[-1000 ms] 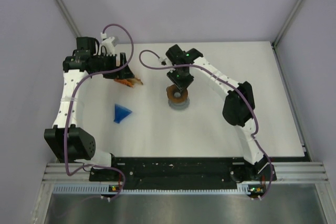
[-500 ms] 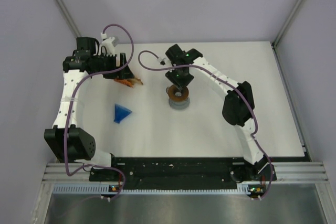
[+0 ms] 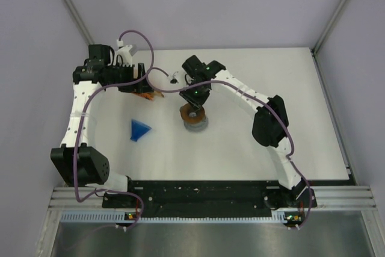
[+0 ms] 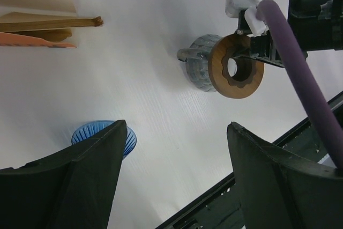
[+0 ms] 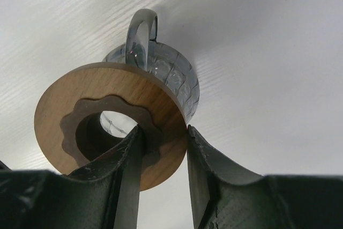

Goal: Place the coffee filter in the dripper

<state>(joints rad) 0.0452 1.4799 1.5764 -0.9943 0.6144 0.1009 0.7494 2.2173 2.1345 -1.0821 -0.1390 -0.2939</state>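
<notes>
My left gripper needs to move back and down next, onto the blue dripper's rim edge farther from the mug [image 5: 169, 73], because the dripper is back and below the gripper.
The blue dripper [image 3: 139, 129] lies on its side on the table left of centre; it also shows in the left wrist view [image 4: 129, 138], half hidden by a finger. No single coffee filter shows apart from the orange packet with its stack of tan papers [image 3: 150, 94], also in the left wrist view [image 4: 51, 24]. My left gripper [image 3: 139, 88] is open and empty, right next to the packet [image 4: 177, 130]. My right gripper [image 3: 194, 103] is shut on the brown ring [image 5: 102, 124], held tilted over the grey mug [image 5: 169, 73].
The brown ring [image 3: 192, 112] and the grey handled mug [image 3: 196, 123] sit mid-table, right of the dripper. Purple cables loop above both wrists. The black base rail [image 3: 204, 191] runs along the near edge.
My right gripper has moved left and a little nearer with the brown ring in it. The mug under it has shifted left too. The left arm has barely moved.
</notes>
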